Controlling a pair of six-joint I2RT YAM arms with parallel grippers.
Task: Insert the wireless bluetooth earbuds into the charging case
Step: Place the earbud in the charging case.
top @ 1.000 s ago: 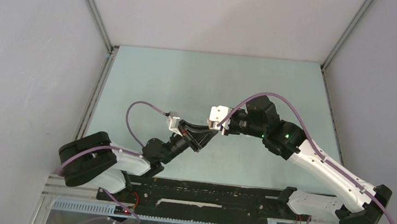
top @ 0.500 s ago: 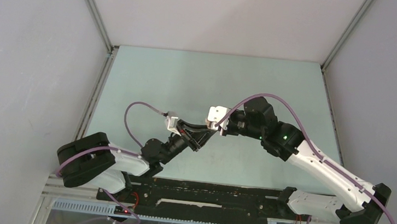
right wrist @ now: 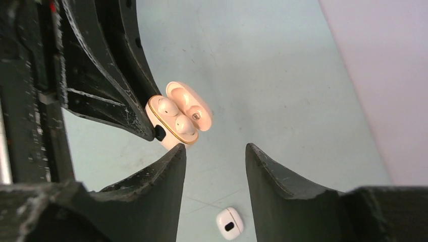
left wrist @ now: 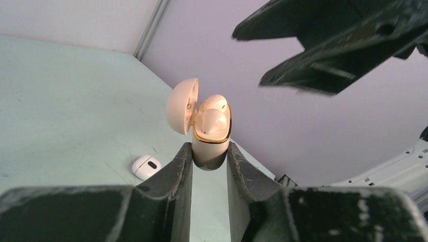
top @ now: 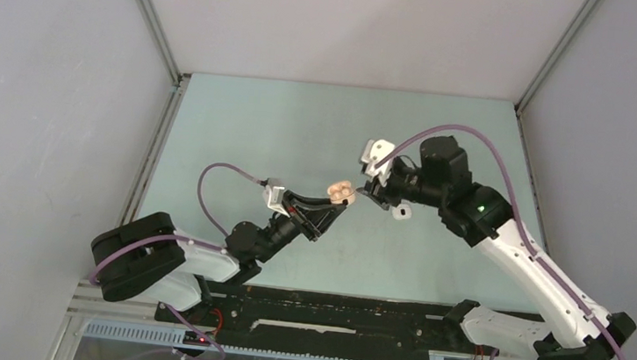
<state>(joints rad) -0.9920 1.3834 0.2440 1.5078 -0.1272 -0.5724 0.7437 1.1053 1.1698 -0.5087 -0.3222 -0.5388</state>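
My left gripper lowers toward the white case next and releases on the tabletop beside it, which lies below my gripper, as both earbuds are seated.
My left gripper [left wrist: 209,147] is shut on the base of a tan charging case [left wrist: 210,149] and holds it above the table. Its lid [left wrist: 181,106] is open. Two tan earbuds [left wrist: 214,115] sit in its sockets. The case also shows in the top view [top: 340,188] and in the right wrist view [right wrist: 172,132], where the earbuds [right wrist: 174,116] show from above. My right gripper [right wrist: 214,148] is open and empty, a little to the right of the case [top: 373,188]. No white earbuds are in view.
A small closed white case [top: 399,212] lies on the pale green table [top: 284,133] under the right gripper. It also shows in the left wrist view [left wrist: 146,167] and the right wrist view [right wrist: 229,223]. Grey walls stand on three sides.
My right gripper has drawn back to the right, away from the left gripper's tips. The tan case, earlier covered, now shows with its lid open. The left arm has stayed put.
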